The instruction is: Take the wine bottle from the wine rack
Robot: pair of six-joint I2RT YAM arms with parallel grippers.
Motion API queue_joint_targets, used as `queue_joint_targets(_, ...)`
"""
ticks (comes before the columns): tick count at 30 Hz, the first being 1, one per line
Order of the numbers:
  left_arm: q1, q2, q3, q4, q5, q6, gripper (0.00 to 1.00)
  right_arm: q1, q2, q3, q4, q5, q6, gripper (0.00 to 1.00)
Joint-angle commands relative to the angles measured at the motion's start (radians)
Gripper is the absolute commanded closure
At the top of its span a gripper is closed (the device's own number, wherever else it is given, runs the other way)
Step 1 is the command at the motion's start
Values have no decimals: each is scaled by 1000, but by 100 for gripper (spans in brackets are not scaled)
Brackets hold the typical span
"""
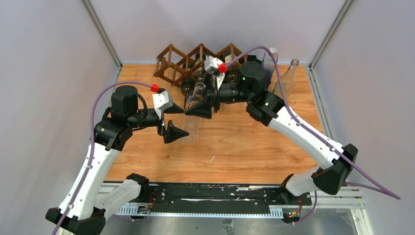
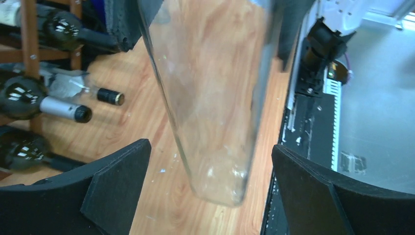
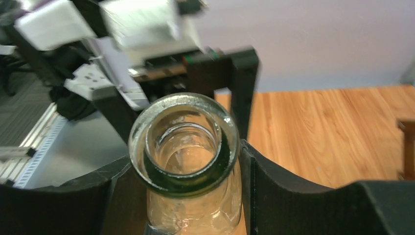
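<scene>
My right gripper should next carry the bottle to the right in the top view and down onto the tabletop beside the rack, since the bottle already stands clear.
A clear, empty wine bottle (image 1: pixel 194 115) is held tilted in the air, in front of the dark brown lattice wine rack (image 1: pixel 172 58) and out of it. My right gripper (image 1: pixel 201 107) is shut on the bottle's neck; in the right wrist view the open mouth (image 3: pixel 183 142) sits just above the closed fingers (image 3: pixel 288 196). My left gripper (image 1: pixel 175 121) is open, with one finger on each side of the bottle's lower body (image 2: pixel 210 98) and not touching it. Gaps show on both sides in the left wrist view.
Several dark bottles (image 2: pixel 29 95) lie in the rack's cells (image 2: pixel 29 49), necks pointing forward. Two more clear bottles (image 1: pixel 288 78) stand at the back right by the wall. The black base rail (image 1: pixel 205 193) runs along the near edge.
</scene>
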Motion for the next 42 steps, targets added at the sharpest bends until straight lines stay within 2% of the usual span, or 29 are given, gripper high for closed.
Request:
queue_joint_targets(1,-2,51,72,-40,-146,-27,0,-103,-61,-43,-36,133,5,100)
queue_joint_targets(5,-2,95,124,-110,-232,-24,0,-190,-117,-131,-79,273,-41,100)
queue_joint_targets(11,8,132,153,-109,-368,-73,0,-281,-159,-231,-154,689,-129,100)
queue_joint_targets(14,20,139,142,-84,-425,-103,0,-335,-150,-267,-139,788,-121,100)
queue_joint_targets(26,57,135,85,-90,-513,-97,0,-503,-14,-322,33,970,-74,100)
queue_joint_targets(32,57,122,73,-99,-511,-84,0,-513,85,-293,124,988,-85,100)
queue_joint_targets(42,58,121,79,-97,-463,-78,0,-517,191,-354,345,1013,-121,100)
